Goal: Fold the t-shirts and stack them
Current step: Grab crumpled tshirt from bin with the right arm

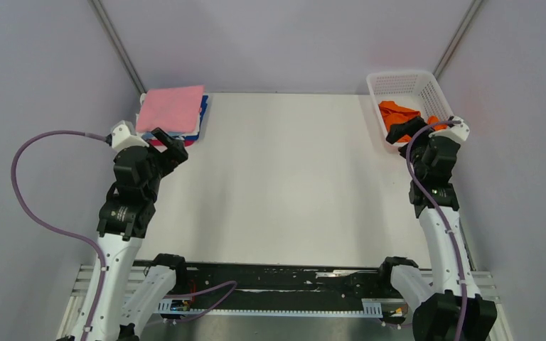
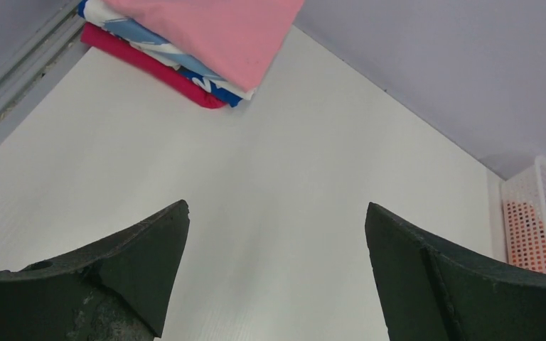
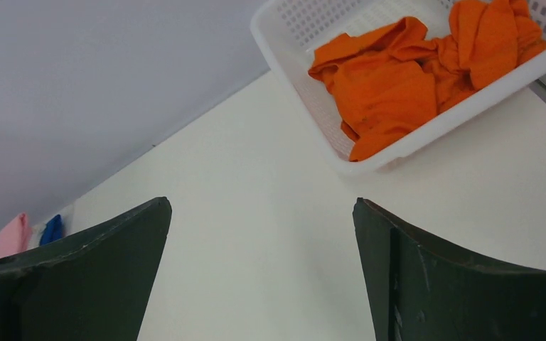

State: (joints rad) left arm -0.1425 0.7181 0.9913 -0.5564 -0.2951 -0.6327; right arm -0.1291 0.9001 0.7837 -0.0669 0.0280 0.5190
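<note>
The crumpled orange t-shirt (image 1: 397, 114) (image 3: 384, 78) is within the basket's sides, outward of and below my right gripper, so I must reach outward over the basket's rim and down onto it.
A stack of folded t-shirts (image 1: 173, 114) lies at the table's far left corner, pink on top, with white, blue and magenta below; it shows in the left wrist view (image 2: 199, 42) too. A crumpled orange t-shirt (image 1: 397, 114) lies in the white mesh basket (image 1: 398, 84) at the far right, and also shows in the right wrist view (image 3: 405, 71). My left gripper (image 1: 172, 149) is open and empty, just in front of the stack. My right gripper (image 1: 404, 132) is open and empty, at the basket's near edge.
The white table (image 1: 284, 177) spreads between the arms. Grey walls close in at the back and on both sides. A purple cable (image 1: 35, 192) loops off the left arm, another runs down the right arm (image 1: 434, 206).
</note>
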